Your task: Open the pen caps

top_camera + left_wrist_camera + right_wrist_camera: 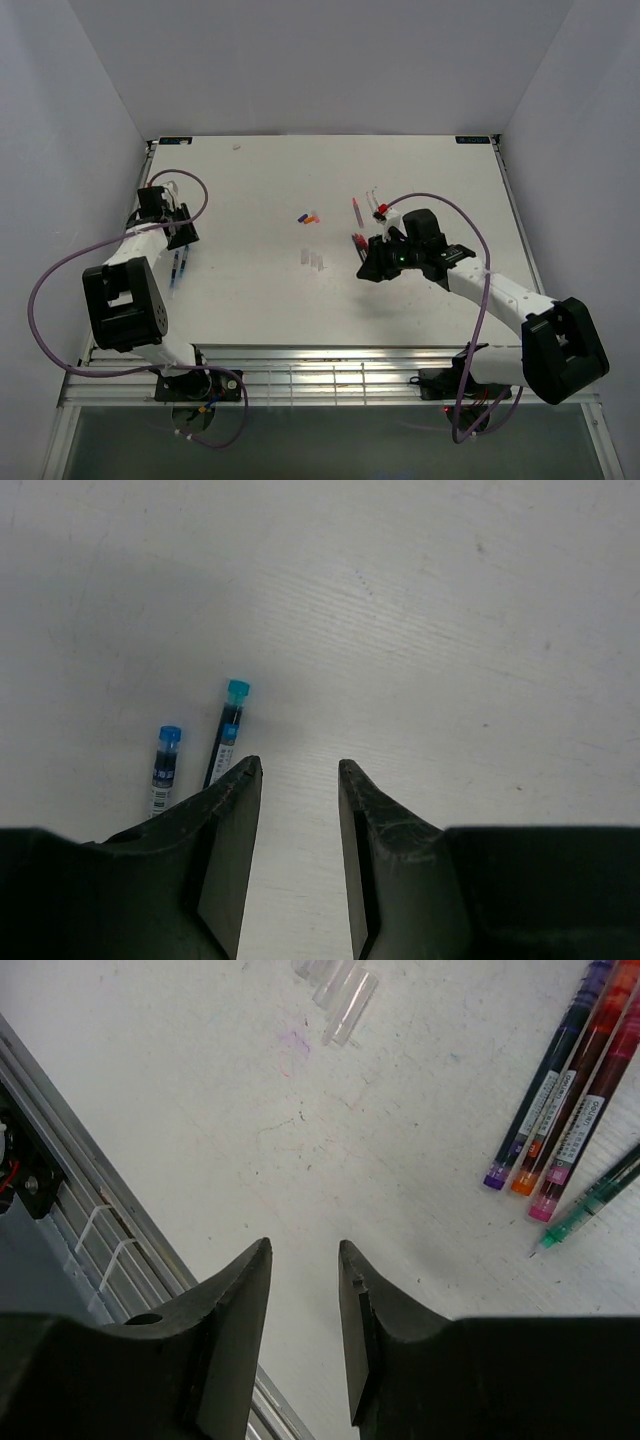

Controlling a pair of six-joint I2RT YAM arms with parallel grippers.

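The blue pen's teal-ended body [186,252] [231,720] is below my fingers, toward the left in the wrist view, so my left gripper will go down that way onto it next.
Three coloured pen caps [308,216] lie mid-table, with pale translucent caps [314,259] just below them; the translucent caps also show at the top of the right wrist view [345,995]. Pens [358,242] lie beside my right gripper [367,269]. In the right wrist view three pens with purple, orange and pink ends [560,1110] and a green pen [590,1205] with a bare tip lie at right. My right gripper [303,1247] is open and empty. My left gripper [183,240] [297,767] is open and empty, just right of two blue-ended pens [228,730].
More red pens [357,213] lie above the right gripper. The metal rail of the table's near edge [110,1250] runs in front of the right gripper. White walls close the table on the left, the back and the right.
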